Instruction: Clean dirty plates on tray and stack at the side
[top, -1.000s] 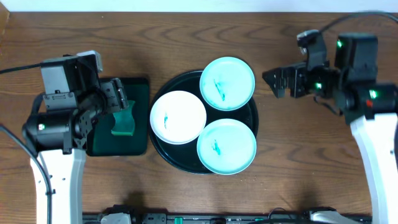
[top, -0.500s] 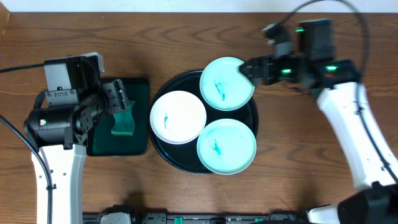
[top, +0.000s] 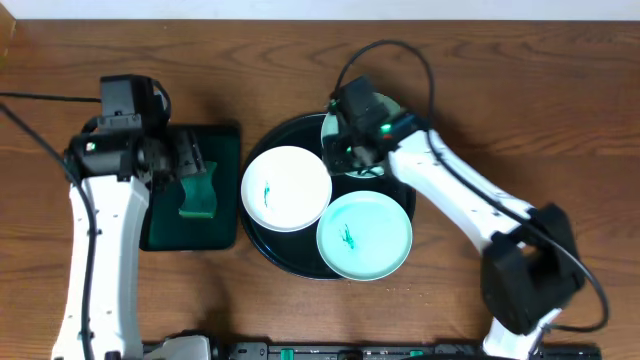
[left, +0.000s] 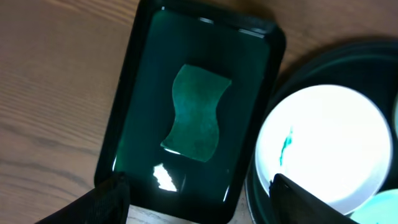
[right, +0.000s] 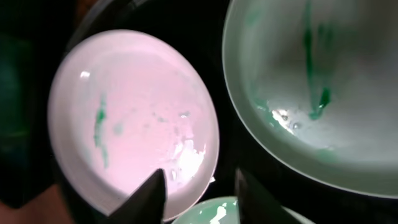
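Note:
My wide-open left gripper goes down into the dark-green tray next and closes across the green sponge's middle (top: 198, 191) (left: 198, 114), because the plates still carry green smears.
Three dirty plates with green smears lie on the round black tray (top: 290, 250): a white plate (top: 286, 188) at the left, a turquoise plate (top: 365, 235) at the front, and a far turquoise plate (right: 323, 93) that my right arm mostly covers in the overhead view. My right gripper (right: 202, 193) hovers over the gap between the plates. Its jaws are narrowed but apart, with nothing gripped, and the white plate (right: 134, 118) has its rim just below them. My left gripper (left: 196, 205) stands partly open above the far half of the green tray (left: 143, 93).
A green sponge (left: 194, 112) lies in the middle of the rectangular dark-green tray (top: 225, 140), left of the black tray. Bare wood tabletop (top: 520, 120) lies to the right and along the front.
My right arm has swung in from the table's right side to above the black tray, and its jaws have narrowed. My left arm has shifted a little above the green tray.

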